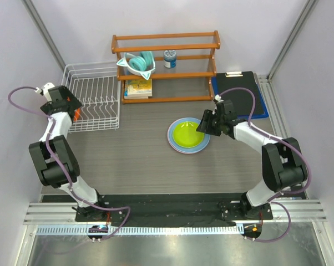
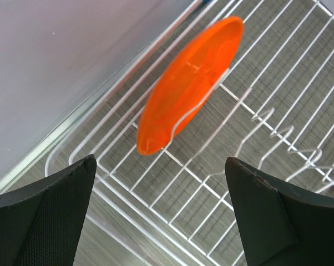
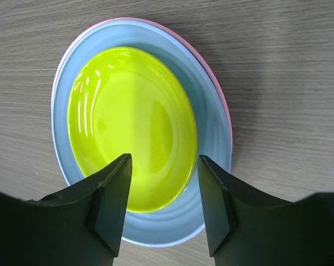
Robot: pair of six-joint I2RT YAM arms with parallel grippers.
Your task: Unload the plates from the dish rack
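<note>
I should next lower my left gripper, fingers either side of the rim of the orange plate's near end (image 1: 76, 115) (image 2: 150, 138) below, and close, as the plate stands on edge.
The white wire dish rack (image 1: 95, 100) stands at the back left. In the left wrist view the orange plate (image 2: 189, 83) stands on edge between the rack's wires (image 2: 187, 164). My left gripper (image 1: 70, 106) hovers over the rack's left side, open and empty (image 2: 160, 172), a short way from the plate's lower edge. On the table the lime green plate (image 1: 188, 134) lies in the light blue plate (image 1: 175, 143), with the pink plate's rim (image 3: 225, 105) showing beneath. My right gripper (image 1: 205, 126) is open and empty (image 3: 164, 166) just above the green plate (image 3: 128, 122).
An orange-brown wooden shelf (image 1: 167, 50) at the back holds a teal eared bowl (image 1: 138, 62), a small can (image 1: 170, 58) and a book (image 1: 138, 88). A blue clipboard (image 1: 239, 94) lies at the back right. Grey walls close in both sides.
</note>
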